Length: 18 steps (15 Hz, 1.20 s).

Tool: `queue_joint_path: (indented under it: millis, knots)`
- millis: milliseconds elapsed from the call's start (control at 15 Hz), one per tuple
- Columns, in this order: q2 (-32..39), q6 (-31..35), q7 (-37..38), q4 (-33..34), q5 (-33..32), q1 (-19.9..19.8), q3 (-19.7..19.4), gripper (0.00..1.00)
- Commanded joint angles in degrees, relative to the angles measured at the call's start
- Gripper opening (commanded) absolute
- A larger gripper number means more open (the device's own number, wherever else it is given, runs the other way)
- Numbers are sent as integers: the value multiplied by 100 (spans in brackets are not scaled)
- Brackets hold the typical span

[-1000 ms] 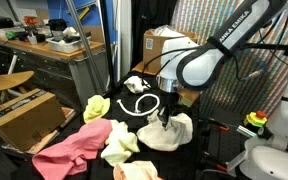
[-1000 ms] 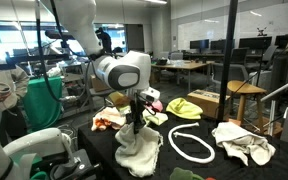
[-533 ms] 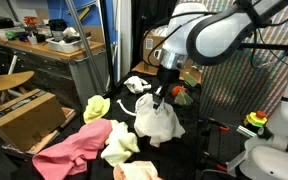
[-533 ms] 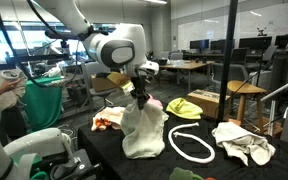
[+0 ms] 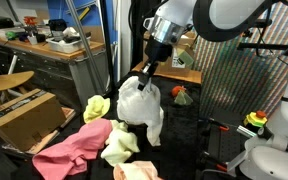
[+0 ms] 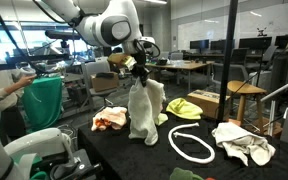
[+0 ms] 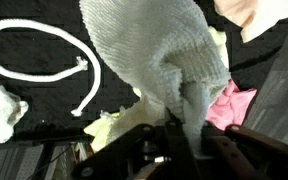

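My gripper moves outward over the yellow cloth (image 7: 119,125) beside the pink one next, stays high as the white towel hangs long, and then releases.
My gripper (image 5: 144,72) is shut on a white knitted cloth (image 5: 141,108) and holds it high above the black table; the cloth hangs down in folds, its lower end close to the tabletop. It shows in both exterior views (image 6: 142,110). In the wrist view the cloth (image 7: 154,50) fills the middle and is pinched between the jaws (image 7: 184,135). Below lie a white rope loop (image 7: 39,60), a pink cloth (image 7: 229,105) and a pale yellow cloth (image 7: 119,125).
More cloths lie around the table: a large pink one (image 5: 69,148), yellow ones (image 5: 96,105) (image 6: 184,108), an orange-white one (image 6: 109,120), a white one (image 6: 242,142). A rope loop (image 6: 191,145) lies nearby. A cardboard box (image 5: 24,115) stands beside the table.
My gripper has risen from table level with the white cloth pinched in it; the cloth has come off the table and now hangs stretched below the jaws.
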Motion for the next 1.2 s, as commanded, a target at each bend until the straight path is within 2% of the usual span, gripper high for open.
queue_joint_path:
  millis: [0, 200, 533, 800, 1133]
  knots:
    - [285, -150, 605, 683, -546, -124, 259, 3]
    - [567, -217, 1101, 1192, -936, -153, 399, 3]
    - [1192, -438, 2302, 2106, -1965, -183, 584, 3]
    - [1742, -705, 3335, 2845, -2670, 15, 557, 3]
    - [2415, -1001, 4401, 3653, -3200, 429, 396, 3]
